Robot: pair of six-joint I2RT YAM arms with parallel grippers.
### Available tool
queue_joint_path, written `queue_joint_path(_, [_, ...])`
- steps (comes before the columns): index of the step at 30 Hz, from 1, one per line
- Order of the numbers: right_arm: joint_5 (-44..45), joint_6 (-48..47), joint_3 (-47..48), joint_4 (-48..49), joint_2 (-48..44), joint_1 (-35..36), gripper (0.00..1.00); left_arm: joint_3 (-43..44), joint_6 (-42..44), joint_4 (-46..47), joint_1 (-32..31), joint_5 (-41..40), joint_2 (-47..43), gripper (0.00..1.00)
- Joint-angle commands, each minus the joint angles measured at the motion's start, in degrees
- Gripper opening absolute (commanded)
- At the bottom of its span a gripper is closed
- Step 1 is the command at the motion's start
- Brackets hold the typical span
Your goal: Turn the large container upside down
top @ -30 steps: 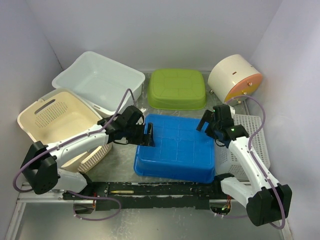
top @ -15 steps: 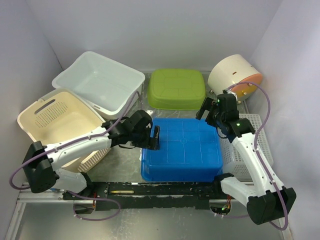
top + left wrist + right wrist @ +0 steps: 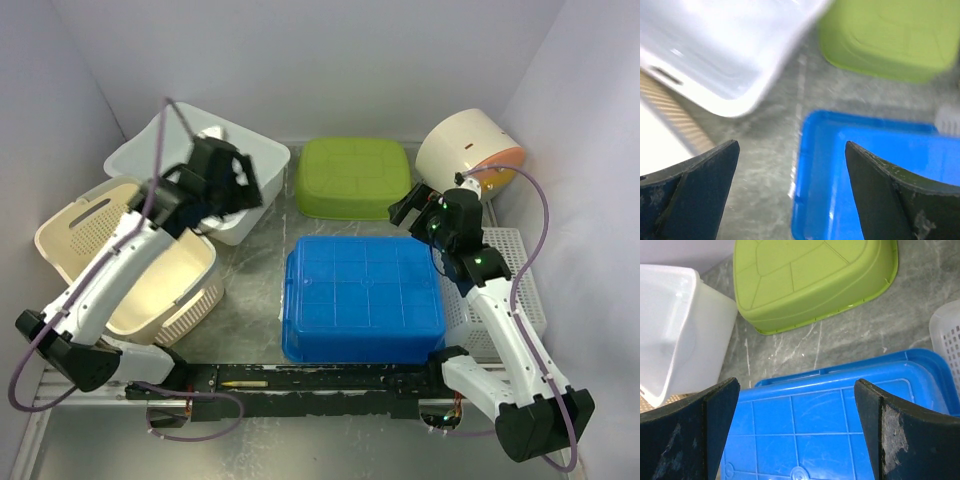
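I will next move my left gripper down and left in the top view onto the cream basket's rim by the white bin, as that basket stands opening up.
The large blue container lies flat on the table's middle with its gridded bottom facing up. It also shows in the left wrist view and the right wrist view. My left gripper is raised over the near corner of the white bin, well left of the container; its jaws stand open with nothing between them. My right gripper hovers above the container's far right corner, open and empty, not touching it.
A white bin and a cream slotted basket stand at the left. A green container lies bottom-up at the back. A round cream and orange tub sits back right, above a white perforated basket.
The blue container has dropped from a tilt to lying flat, bottom up. My left gripper let go of its left edge, opened and swung up and back-left. The right gripper drew back slightly.
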Motion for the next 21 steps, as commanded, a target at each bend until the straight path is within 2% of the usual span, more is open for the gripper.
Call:
queue_joint_path(1, [0.5, 2.4, -2.0, 7.6, -0.7, 0.4, 1.0, 2.2, 7.2, -5.4, 18.2, 2.7, 1.8, 0.98])
queue_joint_path(6, [-3.2, 4.2, -1.7, 10.9, 1.2, 0.4, 1.0, 0.1, 11.9, 0.1, 33.0, 10.0, 4.0, 0.98])
queue_joint_path(8, [-3.7, 5.4, -1.5, 11.5, 1.8, 0.5, 1.0, -0.7, 12.8, 1.0, 36.3, 10.4, 5.4, 0.98])
queue_joint_path(12, [-2.9, 5.4, -2.7, 13.1, 0.7, 0.6, 1.0, -3.5, 14.8, 4.8, 40.1, 11.1, 6.6, 0.99])
queue_joint_path(14, [-2.4, 4.9, -3.1, 13.4, 0.4, 0.5, 1.0, -4.2, 14.5, 4.7, 40.8, 10.3, 7.7, 0.93])
queue_joint_path(18, [-0.8, 3.2, -1.7, 10.9, 2.6, 0.6, 1.0, -9.0, 16.4, 8.5, 41.3, 14.1, 8.4, 0.87])
queue_joint_path(21, [2.4, 0.7, 1.9, 6.4, 6.1, 0.5, 1.0, -11.2, 16.4, 7.5, 41.3, 14.2, 9.1, 0.74])
